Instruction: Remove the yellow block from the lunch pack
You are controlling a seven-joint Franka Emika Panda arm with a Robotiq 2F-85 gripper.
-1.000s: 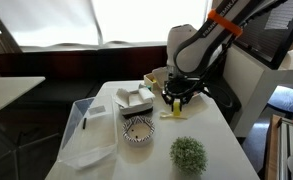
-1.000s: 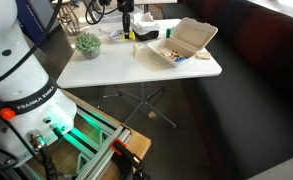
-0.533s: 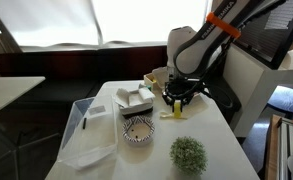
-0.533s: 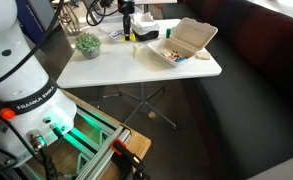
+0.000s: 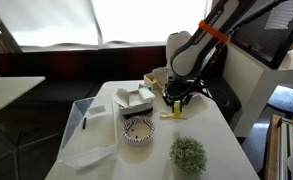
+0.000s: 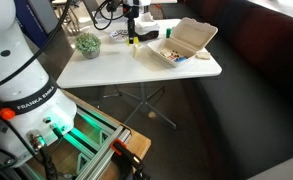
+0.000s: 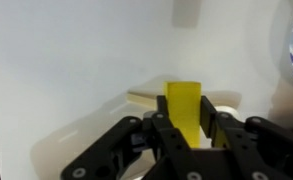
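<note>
My gripper is holding the yellow block, which is already out of the lunch pack and should go down onto the white tabletop [image 5: 172, 116] [image 7: 151, 102] next.
My gripper [image 5: 176, 99] is shut on the yellow block [image 5: 176, 104] and holds it upright just above the white table, to the side of the open white lunch pack [image 5: 136, 98]. In the wrist view the yellow block [image 7: 184, 108] stands between the black fingers [image 7: 211, 118] of the gripper [image 7: 186, 116], over a pale flat piece [image 7: 146, 98] on the table. The gripper [image 6: 133, 33], the block [image 6: 133, 39] and the lunch pack [image 6: 182, 42], which holds small items, also show in an exterior view.
A patterned bowl [image 5: 137, 130] and a small green plant [image 5: 188, 153] stand near the table's front. A clear plastic container [image 5: 86, 130] lies beside the bowl. The plant [image 6: 87, 44] is near a table edge. The table edges are close all round.
The arm has shifted slightly and its upper links have tilted. The yellow block stays in the grip at nearly the same spot above the table.
</note>
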